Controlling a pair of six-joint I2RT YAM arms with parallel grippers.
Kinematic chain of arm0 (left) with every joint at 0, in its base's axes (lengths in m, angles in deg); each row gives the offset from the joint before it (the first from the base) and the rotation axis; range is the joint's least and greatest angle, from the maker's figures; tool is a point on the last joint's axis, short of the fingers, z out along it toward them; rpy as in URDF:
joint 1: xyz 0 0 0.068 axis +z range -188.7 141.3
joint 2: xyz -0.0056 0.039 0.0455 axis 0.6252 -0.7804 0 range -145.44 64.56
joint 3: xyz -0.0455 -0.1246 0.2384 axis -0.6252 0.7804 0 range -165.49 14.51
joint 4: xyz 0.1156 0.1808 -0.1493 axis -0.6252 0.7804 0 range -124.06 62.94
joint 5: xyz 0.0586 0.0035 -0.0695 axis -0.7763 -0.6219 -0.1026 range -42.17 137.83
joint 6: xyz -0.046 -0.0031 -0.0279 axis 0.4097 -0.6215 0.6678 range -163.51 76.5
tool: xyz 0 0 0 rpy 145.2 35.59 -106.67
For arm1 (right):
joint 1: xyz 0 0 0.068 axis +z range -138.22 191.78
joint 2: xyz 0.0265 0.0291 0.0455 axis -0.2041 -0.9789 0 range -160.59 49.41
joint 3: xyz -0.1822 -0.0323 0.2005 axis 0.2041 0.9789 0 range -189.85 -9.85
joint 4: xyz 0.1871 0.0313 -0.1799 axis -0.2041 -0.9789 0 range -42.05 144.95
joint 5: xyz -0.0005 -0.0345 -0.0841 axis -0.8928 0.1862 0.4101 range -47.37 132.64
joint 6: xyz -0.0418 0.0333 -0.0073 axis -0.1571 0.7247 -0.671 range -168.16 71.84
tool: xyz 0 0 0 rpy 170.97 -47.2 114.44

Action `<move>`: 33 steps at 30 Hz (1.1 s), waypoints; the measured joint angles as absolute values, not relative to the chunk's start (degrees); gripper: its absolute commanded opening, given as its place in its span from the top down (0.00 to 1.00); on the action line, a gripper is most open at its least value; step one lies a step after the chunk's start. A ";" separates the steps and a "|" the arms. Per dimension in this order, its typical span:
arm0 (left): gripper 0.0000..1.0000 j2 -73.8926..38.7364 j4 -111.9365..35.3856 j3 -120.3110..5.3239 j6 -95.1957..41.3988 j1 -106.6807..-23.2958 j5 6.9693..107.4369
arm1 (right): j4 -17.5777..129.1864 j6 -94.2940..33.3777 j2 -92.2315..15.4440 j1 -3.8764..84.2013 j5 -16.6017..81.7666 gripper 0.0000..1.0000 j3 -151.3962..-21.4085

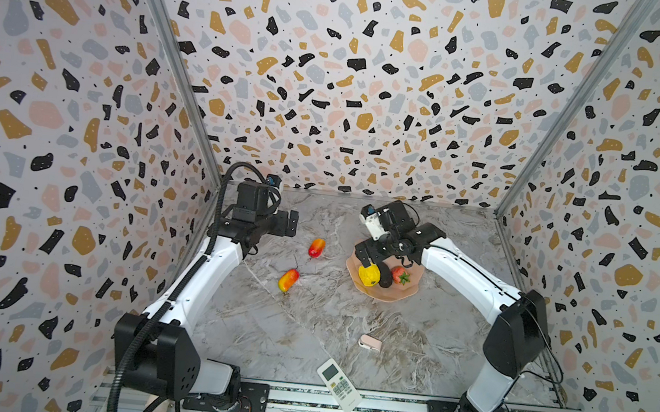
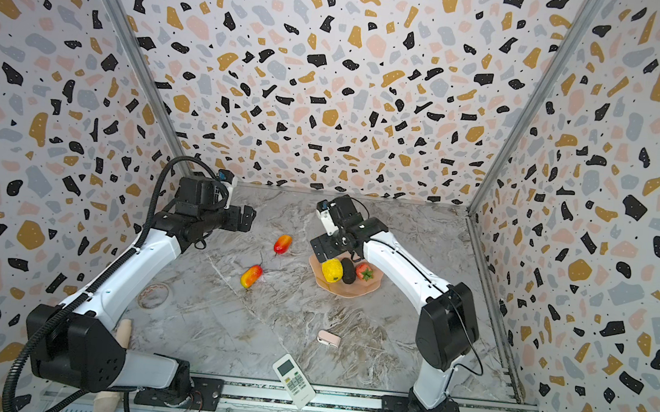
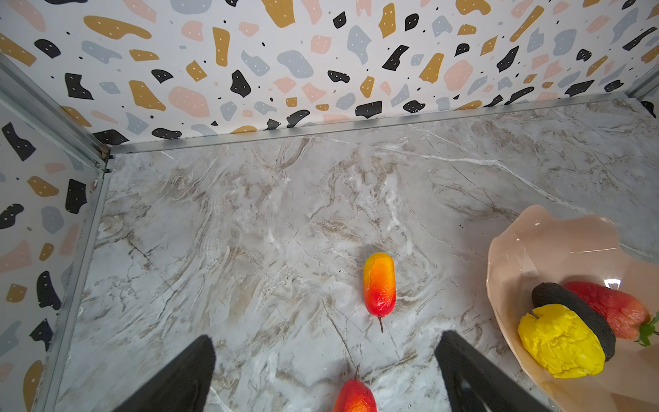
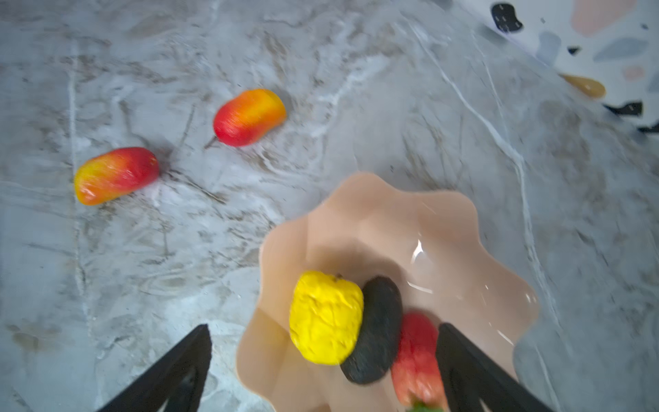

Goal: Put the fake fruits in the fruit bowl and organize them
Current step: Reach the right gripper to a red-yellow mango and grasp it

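Observation:
The far mango lies nearer the bowl (image 1: 390, 295) than the other. My right gripper swings from there to that mango next, turns and lowers over its red half (image 1: 314, 251).
The pale pink scalloped fruit bowl (image 1: 390, 295) (image 2: 353, 291) stands right of the table's middle. In it lie a bumpy yellow lemon (image 1: 369, 274) (image 4: 326, 317), a dark avocado (image 1: 385, 277) (image 4: 376, 328) and a red strawberry (image 1: 399, 275) (image 4: 417, 353), side by side and touching. Two red-yellow mangoes (image 1: 316, 247) (image 1: 288, 280) lie on the marble, left of the bowl. My right gripper (image 1: 368, 255) (image 4: 324, 326) hovers open just over the bowl's far left rim, above the lemon, holding nothing. My left gripper (image 1: 291, 224) (image 3: 326, 337) is open and empty, raised behind the mangoes (image 3: 379, 285) (image 3: 354, 396).
A white remote control (image 1: 339, 385) lies at the front edge. A small pale pink gadget (image 1: 370, 343) sits in front of the bowl. Patterned walls close in the table on the left, right and back.

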State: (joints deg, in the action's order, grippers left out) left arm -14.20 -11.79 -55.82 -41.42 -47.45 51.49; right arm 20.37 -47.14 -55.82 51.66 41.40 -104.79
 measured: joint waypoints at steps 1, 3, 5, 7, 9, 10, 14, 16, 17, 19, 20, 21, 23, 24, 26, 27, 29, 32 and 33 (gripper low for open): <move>0.00 -14.17 -11.77 -55.82 -41.44 -47.45 51.43 | 21.17 -47.19 -58.40 52.44 40.98 0.01 -107.23; 0.00 -14.07 -11.58 -55.82 -41.46 -47.45 51.34 | 22.64 -46.73 -64.30 53.69 40.42 0.01 -112.70; 0.00 -13.74 -11.31 -55.82 -41.57 -47.45 51.14 | 23.62 -45.07 -71.32 54.50 40.26 0.01 -119.41; 0.00 -13.30 -11.16 -55.82 -41.70 -47.45 50.79 | 24.02 -42.86 -77.02 54.91 40.35 0.01 -125.18; 0.01 -12.78 -10.96 -55.82 -41.96 -47.45 50.55 | 24.45 -39.43 -81.99 55.37 40.96 0.01 -129.83; 0.01 -12.51 -10.88 -55.82 -42.05 -47.45 50.49 | 24.61 -37.70 -83.95 55.64 41.16 0.00 -131.60; 0.00 -11.79 -10.33 -55.82 -42.38 -47.45 50.44 | 25.52 -30.55 -87.91 56.18 42.32 0.03 -133.92; 0.01 -11.57 -10.00 -55.82 -42.47 -47.45 50.44 | 26.14 -27.32 -88.87 56.49 42.69 0.05 -133.94; 0.00 -11.49 -9.96 -55.82 -42.47 -47.45 50.44 | 26.42 -26.05 -89.11 56.62 42.69 0.06 -133.94; 0.00 -11.29 -9.91 -55.82 -42.49 -47.45 50.40 | 27.27 -23.65 -89.66 56.88 42.56 0.09 -133.94; 0.00 -11.18 -9.91 -55.82 -42.49 -47.45 50.38 | 27.73 -22.77 -89.90 56.92 42.34 0.09 -134.01; 0.01 -11.09 -9.89 -55.82 -42.49 -47.45 50.38 | 28.06 -21.98 -90.29 56.92 41.97 0.10 -134.29; 0.00 -10.98 -9.89 -55.82 -42.51 -47.45 50.38 | 28.91 -20.48 -91.36 57.10 41.16 0.11 -134.99; 0.00 -10.98 -9.89 -55.80 -42.51 -47.45 50.36 | 29.50 -19.73 -91.91 57.19 40.68 0.12 -135.08; 0.00 -10.98 -9.94 -55.60 -42.49 -47.45 50.38 | 30.18 -18.57 -92.91 57.41 40.02 0.13 -135.08; 0.00 -10.98 -9.94 -55.49 -42.49 -47.45 50.36 | 30.33 -18.09 -93.44 57.49 39.72 0.14 -135.08; 0.00 -10.98 -9.91 -55.27 -42.49 -47.45 50.38 | 30.68 -17.28 -94.38 57.62 39.43 0.16 -135.08; 0.00 -10.98 -9.91 -55.10 -42.49 -47.45 50.36 | 31.32 -16.21 -95.78 57.91 39.41 0.21 -135.12; 0.00 -10.98 -9.94 -55.07 -42.49 -47.45 50.36 | 31.67 -16.13 -96.15 58.00 39.56 0.24 -135.19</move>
